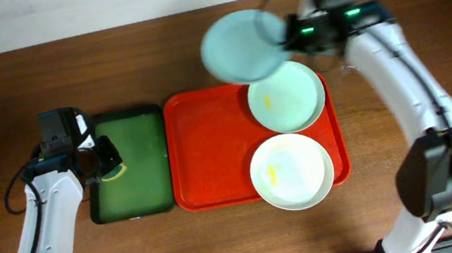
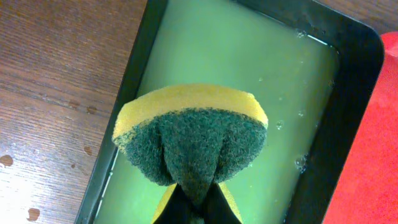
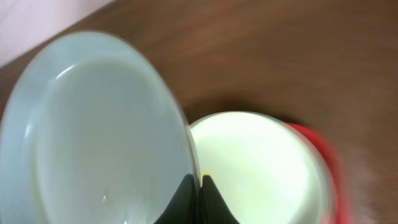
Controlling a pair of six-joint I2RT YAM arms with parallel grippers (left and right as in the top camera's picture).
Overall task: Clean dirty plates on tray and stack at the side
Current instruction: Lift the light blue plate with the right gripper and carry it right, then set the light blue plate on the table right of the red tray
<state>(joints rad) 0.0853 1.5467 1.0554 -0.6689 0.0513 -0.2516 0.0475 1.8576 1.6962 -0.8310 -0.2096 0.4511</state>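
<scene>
The table (image 1: pixel 389 79) beside the red-orange tray has open room, so my right gripper should swing to the right in the overhead view next and bring the plate down there.
My right gripper (image 1: pixel 284 37) is shut on the rim of one pale mint plate (image 1: pixel 241 46) and holds it tilted in the air above the far edge of the red-orange tray (image 1: pixel 211 146); the held plate also shows in the right wrist view (image 3: pixel 93 130), pinched between my right gripper's fingers (image 3: pixel 194 182). Two more plates lie on the tray's right side, one at the back (image 1: pixel 287 97) and one at the front (image 1: pixel 292 170), each with a yellow smear. My left gripper (image 2: pixel 198 196) is shut on a yellow and green sponge (image 2: pixel 193 140) over the dark green tray (image 1: pixel 96 176).
The dark green tray (image 2: pixel 354 56) holds greenish soapy water and stands just left of the red-orange tray. Brown wooden table (image 1: pixel 68 78) lies around both trays. A pale wall strip runs along the far edge.
</scene>
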